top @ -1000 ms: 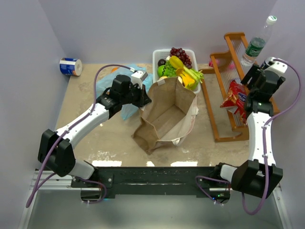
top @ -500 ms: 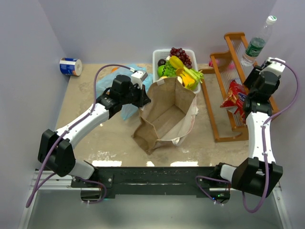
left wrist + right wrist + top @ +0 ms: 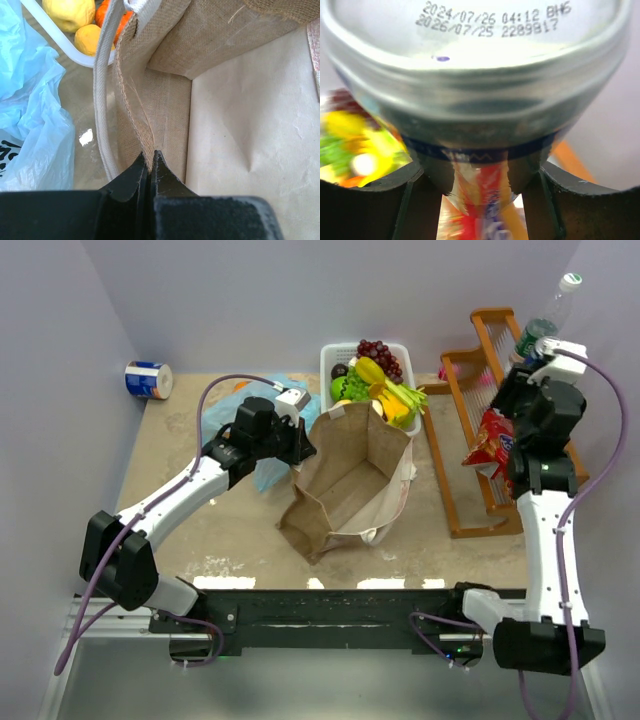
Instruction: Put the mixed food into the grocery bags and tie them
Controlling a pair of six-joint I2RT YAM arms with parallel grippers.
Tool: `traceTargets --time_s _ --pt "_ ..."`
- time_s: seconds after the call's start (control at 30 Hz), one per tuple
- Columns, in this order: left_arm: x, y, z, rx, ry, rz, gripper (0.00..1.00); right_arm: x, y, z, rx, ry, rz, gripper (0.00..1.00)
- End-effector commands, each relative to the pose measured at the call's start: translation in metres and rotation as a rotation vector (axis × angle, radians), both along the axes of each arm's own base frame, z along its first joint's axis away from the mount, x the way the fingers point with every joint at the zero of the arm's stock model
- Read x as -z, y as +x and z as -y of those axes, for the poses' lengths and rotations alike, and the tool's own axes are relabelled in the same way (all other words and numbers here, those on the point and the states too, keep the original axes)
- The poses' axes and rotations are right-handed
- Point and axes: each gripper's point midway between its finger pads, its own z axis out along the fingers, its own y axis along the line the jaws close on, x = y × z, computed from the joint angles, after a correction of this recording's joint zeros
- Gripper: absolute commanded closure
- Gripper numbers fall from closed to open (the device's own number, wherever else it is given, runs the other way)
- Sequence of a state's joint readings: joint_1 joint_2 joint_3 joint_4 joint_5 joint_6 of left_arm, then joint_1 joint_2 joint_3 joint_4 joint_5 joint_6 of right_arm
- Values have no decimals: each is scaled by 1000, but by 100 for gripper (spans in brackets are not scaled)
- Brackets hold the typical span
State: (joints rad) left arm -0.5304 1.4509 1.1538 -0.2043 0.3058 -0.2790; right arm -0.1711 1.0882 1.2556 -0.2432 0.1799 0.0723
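My right gripper swings from the wooden rack over the brown bag (image 3: 356,487) and down inside it next, because my left gripper holds the brown bag's opening open.
The brown bag (image 3: 350,485) stands open mid-table, with nothing showing inside it. My left gripper (image 3: 303,443) is shut on its left rim (image 3: 131,105), beside a white handle (image 3: 102,100). The light-blue plastic bag (image 3: 262,400) lies crumpled behind my left arm, and it also shows in the left wrist view (image 3: 30,100). The mixed food (image 3: 375,380) is heaped in the white basket (image 3: 327,358). Yellow and orange pieces (image 3: 70,12) show over its rim. My right gripper (image 3: 522,392) is raised at the right, shut on a silver can (image 3: 475,75) with a printed date on its base.
A wooden rack (image 3: 455,455) lies at the right with a red snack packet (image 3: 490,440) on it. A water bottle (image 3: 545,325) stands behind my right gripper. A blue-and-white roll (image 3: 150,380) sits at the back left corner.
My right arm has lifted and swung up and slightly left with the can. My left arm and the brown bag have not moved.
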Motion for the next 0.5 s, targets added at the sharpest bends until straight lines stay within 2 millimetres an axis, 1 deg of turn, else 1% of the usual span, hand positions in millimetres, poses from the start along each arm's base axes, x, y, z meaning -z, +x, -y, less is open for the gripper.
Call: traceTargets --time_s 0.0,0.07,0.1,0.17,0.2,0.23,0.27,0.3,0.33,0.37,0.4,0.43,0.47 --pt "-12 8 -3 5 20 82 100 -53 1 -93 -279 1 145 100" --pt "-12 9 -3 10 25 85 100 -48 3 -124 -363 30 135 100" --pt "-11 9 -4 6 29 85 100 -41 3 -153 -443 43 120 100" --pt "-11 9 -5 -1 32 85 100 -30 3 -185 -526 53 88 100" --pt "-11 9 -5 0 32 87 100 -20 -4 -217 -608 50 53 100" --pt "-13 9 -6 -2 31 90 100 -5 -1 -234 -641 36 8 100" --pt "-13 9 -6 -4 30 91 100 3 -3 -249 -678 33 -20 100" --pt "-13 9 -6 -3 31 90 100 17 -13 -276 -749 25 -66 100" --pt "-12 9 -6 -2 34 92 100 32 -15 -292 -785 12 -114 100" --pt "-12 11 -7 -9 38 95 100 41 -19 -302 -809 4 -142 100" --pt "-12 11 -7 -13 42 96 100 57 -28 -315 -844 -10 -192 100" --pt "-12 11 -8 -15 46 95 100 70 -29 -319 -852 -21 -232 100" --pt "-12 12 -9 -23 49 98 100 87 -26 -319 -837 -35 -286 100"
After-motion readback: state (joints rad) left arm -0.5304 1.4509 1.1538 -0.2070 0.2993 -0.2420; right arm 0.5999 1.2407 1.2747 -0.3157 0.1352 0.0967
